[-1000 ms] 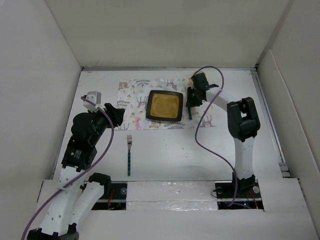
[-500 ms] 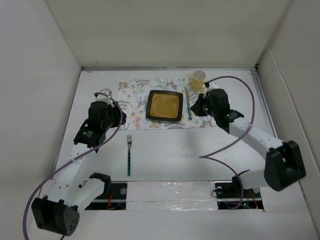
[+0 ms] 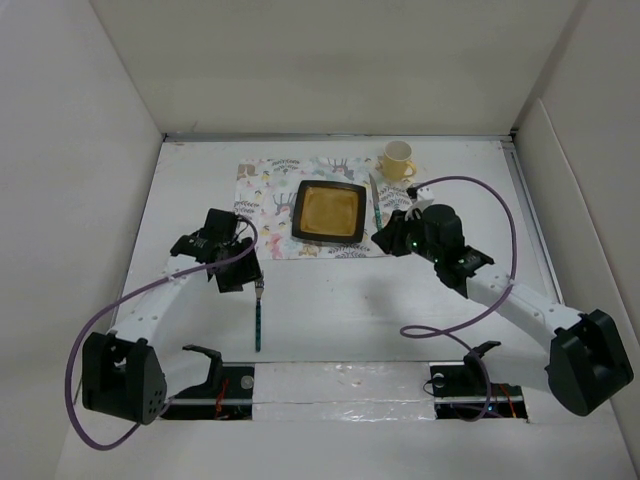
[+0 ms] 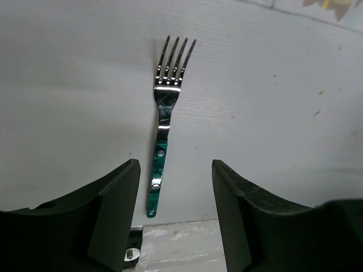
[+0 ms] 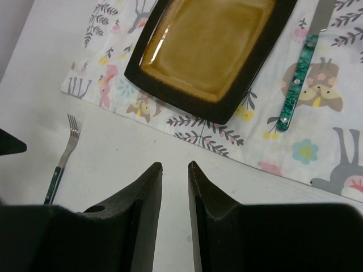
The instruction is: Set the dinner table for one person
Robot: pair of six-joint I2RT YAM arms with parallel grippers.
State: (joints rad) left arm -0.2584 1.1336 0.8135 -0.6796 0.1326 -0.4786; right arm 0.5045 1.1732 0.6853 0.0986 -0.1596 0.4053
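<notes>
I will lower my left gripper, slightly back, and close it on the handle's end by the neck (image 3: 258,304) (image 4: 161,145), because the fork's handle runs lengthwise between the open fingers.
On the white dinner table (image 3: 400,300) lies a printed placemat (image 3: 268,195) with a dark square plate (image 3: 329,211), amber inside. A green-handled knife (image 3: 377,205) lies right of the plate, and a yellow cup (image 3: 397,160) stands behind it. A green-handled fork (image 3: 258,312) lies off the mat, near the front. My left gripper (image 3: 243,278) hovers open over the fork (image 4: 161,124), whose handle end shows between the fingers (image 4: 113,209). My right gripper (image 3: 385,240) hangs over the mat's near edge, its jaws narrowly open and empty, with plate (image 5: 210,45) and knife (image 5: 298,73) ahead.
White panels wall the table at the back and both sides. The arm bases and a taped strip (image 3: 340,385) run along the near edge. A purple cable (image 3: 470,310) loops off the right arm above the tabletop.
The left arm has swung from the table's left side down over the fork. The right gripper has drawn back from the knife and cup to the mat's near edge, its jaws still narrowly open.
</notes>
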